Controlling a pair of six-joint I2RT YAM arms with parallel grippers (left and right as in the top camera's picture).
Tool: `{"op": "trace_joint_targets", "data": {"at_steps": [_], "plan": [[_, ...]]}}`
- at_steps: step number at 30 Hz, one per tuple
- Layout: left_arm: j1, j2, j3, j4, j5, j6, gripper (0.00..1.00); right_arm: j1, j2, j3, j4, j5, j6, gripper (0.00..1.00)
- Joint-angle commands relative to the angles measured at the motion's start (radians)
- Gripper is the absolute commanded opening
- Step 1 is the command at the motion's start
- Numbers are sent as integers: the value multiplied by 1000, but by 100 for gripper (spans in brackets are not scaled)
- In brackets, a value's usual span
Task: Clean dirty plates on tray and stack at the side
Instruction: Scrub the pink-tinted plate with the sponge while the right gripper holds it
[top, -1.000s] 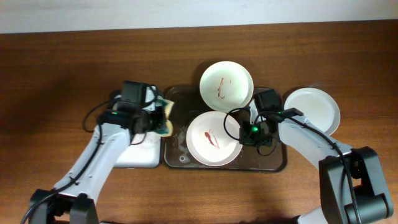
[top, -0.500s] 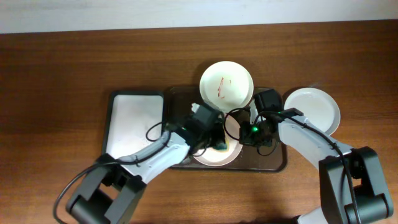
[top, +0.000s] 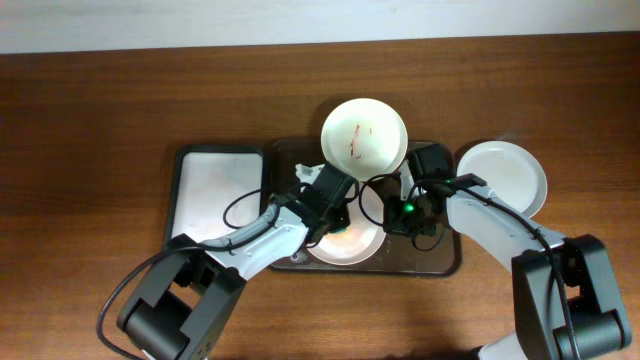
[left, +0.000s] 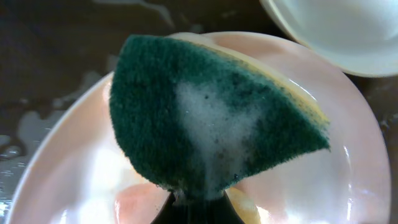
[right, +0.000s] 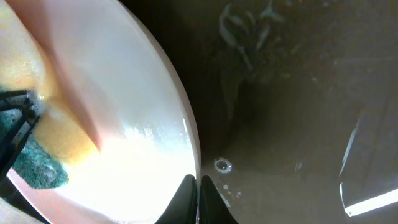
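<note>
The sponge will go next: my left gripper will lift it to the left in the overhead view to the empty white tray (top: 238, 207), lower it inside and let it go.
The dark tray (top: 440, 262) holds a pinkish-white plate (top: 362, 240) in its middle. A pale mint green plate (top: 364, 135) with red streaks leans over its back rim. A white plate (top: 502, 178) lies on the bare wood to the right. My left gripper (top: 335, 212) is shut on a green and yellow sponge (left: 211, 112), foamy, pressed on the pinkish plate (left: 74, 162). My right gripper (top: 400, 212) is shut on that plate's right rim; its fingertips (right: 198, 186) pinch the edge of the plate (right: 137, 124).
A smaller black-rimmed white tray (top: 215, 205) sits left of the dark tray. The dark tray's floor (right: 298, 124) is wet with droplets. The mint plate's edge (left: 336, 31) hangs close above the pinkish plate.
My left arm carried the sponge from the small white tray onto the pinkish plate and shifted it slightly leftward there. The plate's red streak no longer shows. The right arm stayed put.
</note>
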Motion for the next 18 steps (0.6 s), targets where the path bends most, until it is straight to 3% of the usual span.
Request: {"op": "trace_joint_targets", "data": {"at_steps": [1,6,10,14,15,16,18], "plan": [[31,23,-15,-59,-43,112,0,6,0,-1,-8,10,4,4],[45,-205,3,-184,-77,266,0,6,0,-1,-28,41,5,4],[98,-410,3,-235,-82,272,0,6,0,-1,-28,40,5,4],[230,-451,2,-285,-81,297,0,6,0,-1,-28,40,5,5],[266,-446,2,-303,-80,335,0,6,0,-1,-27,40,5,9],[293,-439,0,-315,-77,378,0,6,0,-1,-26,40,5,21],[354,-412,-1,-340,-42,458,0,6,0,-1,-18,40,5,28]]}}
